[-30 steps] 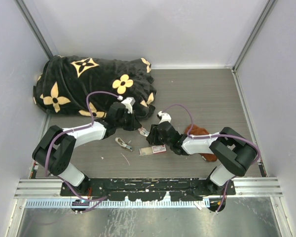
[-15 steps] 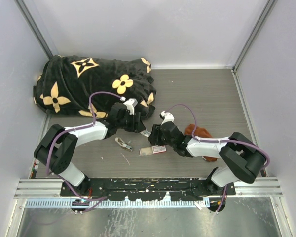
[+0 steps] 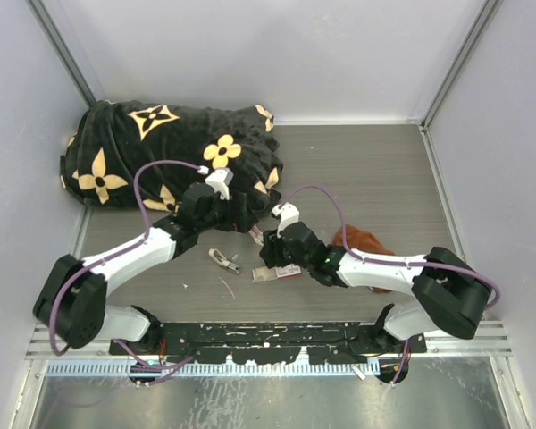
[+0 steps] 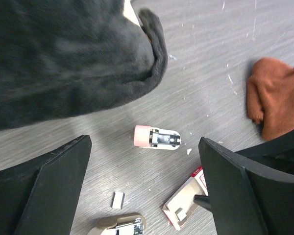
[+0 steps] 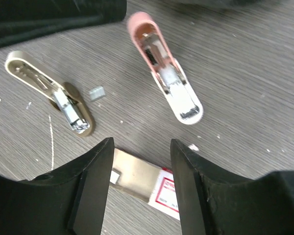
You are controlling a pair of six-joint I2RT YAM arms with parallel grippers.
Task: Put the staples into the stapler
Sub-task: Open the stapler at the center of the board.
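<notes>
The short loose strip of staples lies uncovered beside the beige stapler-like piece, so my left gripper should next move down and back onto the strip of staples and close on it.
The pale pink and white stapler [image 4: 157, 137] lies flat on the grey table with its metal inner part facing up, also seen in the right wrist view [image 5: 164, 68]. My left gripper [image 4: 144, 142] hangs above it, open wide and holding nothing. The staples' white box with the red label [image 5: 161, 191] lies with its tray [image 5: 134, 176] slid out. My right gripper [image 5: 141, 144] is open just above that tray. A short loose strip of staples [image 5: 96, 92] lies on the table, also visible in the left wrist view [image 4: 117, 199].
A beige stapler-like piece with a metal end [image 5: 49, 90] lies left of the stapler. The black blanket with yellow flowers [image 3: 161, 152] fills the back left, close behind the left gripper [image 3: 241, 222]. A rust-brown cloth [image 3: 362, 239] lies by the right arm.
My left gripper has opened wide, let go of the stapler and drawn back from it. The right gripper has shifted slightly left over the staples' box.
</notes>
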